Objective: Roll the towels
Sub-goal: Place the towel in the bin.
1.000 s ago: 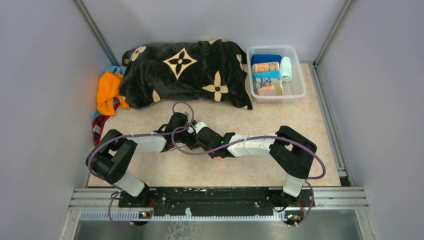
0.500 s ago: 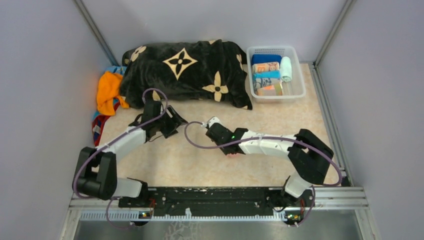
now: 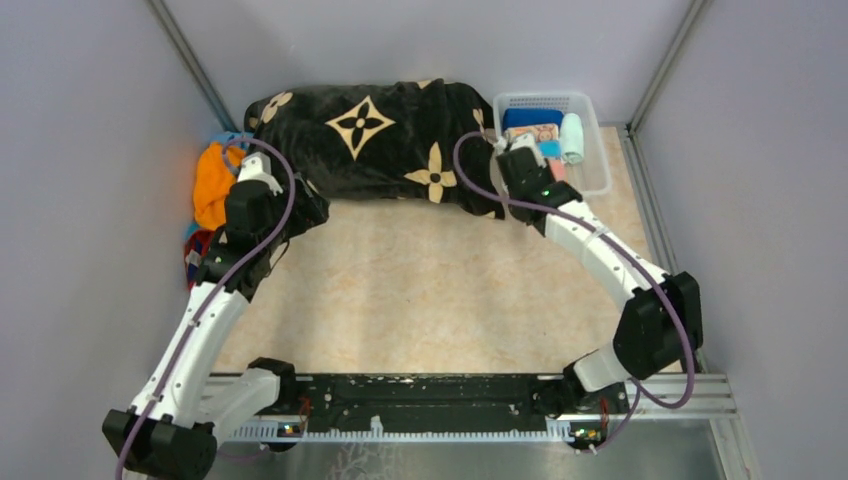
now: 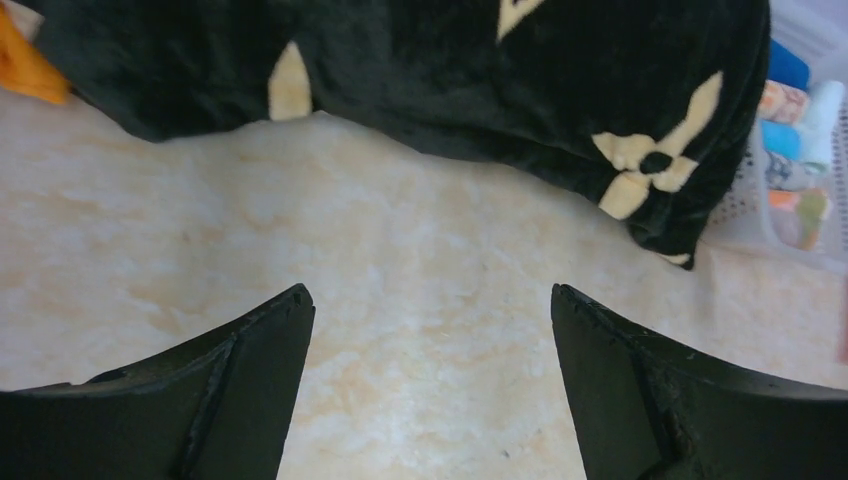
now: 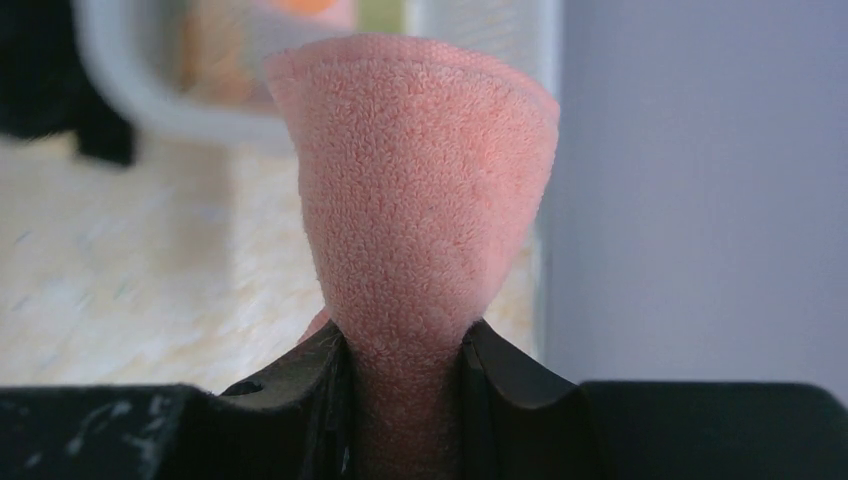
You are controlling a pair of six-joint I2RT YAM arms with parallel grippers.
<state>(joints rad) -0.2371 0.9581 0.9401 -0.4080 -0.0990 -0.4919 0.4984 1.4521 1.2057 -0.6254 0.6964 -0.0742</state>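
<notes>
My right gripper should move over the basket's free near corner (image 3: 588, 172) next, then lower and release the towel, because that corner is below it and to its right in the top view.
My right gripper (image 5: 405, 350) is shut on a rolled pink towel (image 5: 415, 180) that sticks out past the fingers. In the top view it (image 3: 532, 160) hangs at the near left corner of the clear white basket (image 3: 603, 180). My left gripper (image 4: 430, 300) is open and empty above bare table, just in front of the black blanket. In the top view it (image 3: 250, 190) is by the blanket's left end, next to an orange towel (image 3: 212, 185). A red-and-turquoise patterned towel (image 3: 194, 252) and a light blue one (image 3: 228, 138) lie under and beside the orange one.
The big black blanket with cream flowers (image 3: 370, 140) lies across the back and shows in the left wrist view (image 4: 450, 70). The basket holds several rolled towels (image 3: 530, 118). Grey walls stand close on the left, right and back.
Both arms have swung out from the table's middle. The left went to the far left by the blanket's end. The right carried the pink towel up to the basket.
</notes>
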